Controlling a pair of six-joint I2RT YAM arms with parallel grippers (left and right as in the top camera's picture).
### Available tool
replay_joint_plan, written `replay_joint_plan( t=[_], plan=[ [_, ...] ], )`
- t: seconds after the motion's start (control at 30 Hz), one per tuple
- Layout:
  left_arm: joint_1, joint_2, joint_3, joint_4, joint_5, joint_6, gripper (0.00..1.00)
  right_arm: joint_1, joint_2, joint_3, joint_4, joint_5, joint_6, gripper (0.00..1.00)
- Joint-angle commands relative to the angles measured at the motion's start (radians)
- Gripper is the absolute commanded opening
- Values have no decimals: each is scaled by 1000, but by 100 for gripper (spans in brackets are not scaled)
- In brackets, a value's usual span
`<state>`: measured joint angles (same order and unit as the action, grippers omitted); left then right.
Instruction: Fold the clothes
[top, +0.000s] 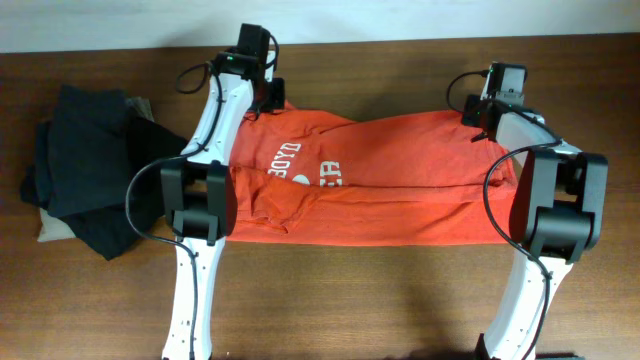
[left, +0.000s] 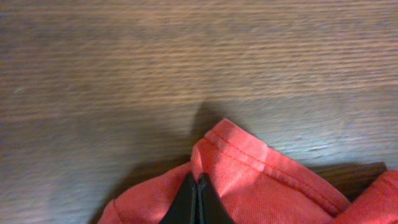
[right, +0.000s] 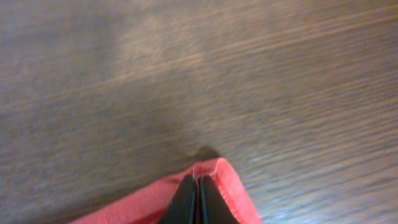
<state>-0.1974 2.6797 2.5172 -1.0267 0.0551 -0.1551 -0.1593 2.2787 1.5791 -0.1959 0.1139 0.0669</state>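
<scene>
The shirt's corner goes up and back with my left gripper next, for release over the shirt's near strip. That strip lies toward my base from the gripper.
The red-orange T-shirt lies folded lengthwise across the table's middle, its white lettering showing near the left. My left gripper is shut on the shirt's far left corner, black fingertips pinching the hemmed cloth. My right gripper is shut on the shirt's far right corner, fingertips closed on the hem edge. Both corners are held just above the wooden table.
A pile of black garments over a beige cloth lies at the table's left. Both arms reach over the shirt's ends. The brown wooden table runs to a white wall edge at the back.
</scene>
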Motion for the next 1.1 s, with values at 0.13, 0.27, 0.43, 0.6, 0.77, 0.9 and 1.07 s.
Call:
replay_joint_plan(
  t=[0.13, 0.27, 0.43, 0.6, 0.77, 0.9, 1.07],
  plan=[
    [107, -209, 20, -200, 164, -10, 0, -58, -192, 88, -324, 60, 49, 4],
    [120, -330, 20, -393, 167, -8, 0, -58, -329, 88, -624, 56, 49, 4],
    [123, -352, 14, -661, 167, 79, 0, -71, -384, 87, -855, 56, 50, 4],
    [111, -426, -105, -662, 173, 82, 0, -109, -383, 87, -1032, 52, 50, 4],
    [110, -583, -453, -659, 158, 100, 0, -110, -381, 80, -1138, 30, 50, 4],
    [92, -683, -613, -645, 153, 100, 0, -111, -374, 32, -1126, 35, 50, 4],
    [60, -763, -724, -647, 101, 99, 0, -111, -374, -21, -1121, 57, 54, 4]
  ],
)
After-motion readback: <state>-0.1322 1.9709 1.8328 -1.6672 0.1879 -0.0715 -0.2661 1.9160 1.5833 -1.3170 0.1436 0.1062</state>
